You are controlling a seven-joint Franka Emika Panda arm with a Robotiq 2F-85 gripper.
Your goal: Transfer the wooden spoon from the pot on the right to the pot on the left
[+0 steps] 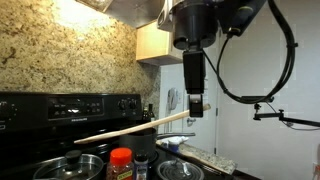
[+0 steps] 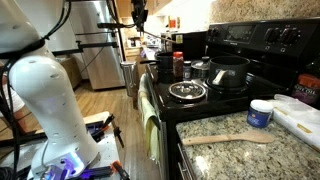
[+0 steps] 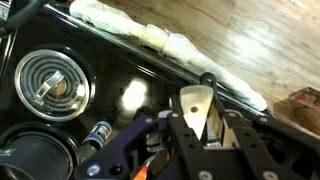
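The gripper will next move past the red-lidded jar and down beside the black pot handle to release the spoon, because the spoon is still high above the stove.
My gripper is shut on the handle end of the long wooden spoon and holds it high above the stove. The spoon hangs nearly level, its bowl end pointing left over a steel pot. A coil burner sits lower right, beneath the gripper. In the wrist view the spoon's pale handle tip with a hole is clamped between the fingers. In an exterior view the gripper is small at the top, and the spoon extends from it toward the right.
A red-lidded jar and a shaker stand between the pot and the burner. A coil burner and a towel on the oven handle lie below. A dark pot, a spatula and a white-lidded tub are on the stove and counter.
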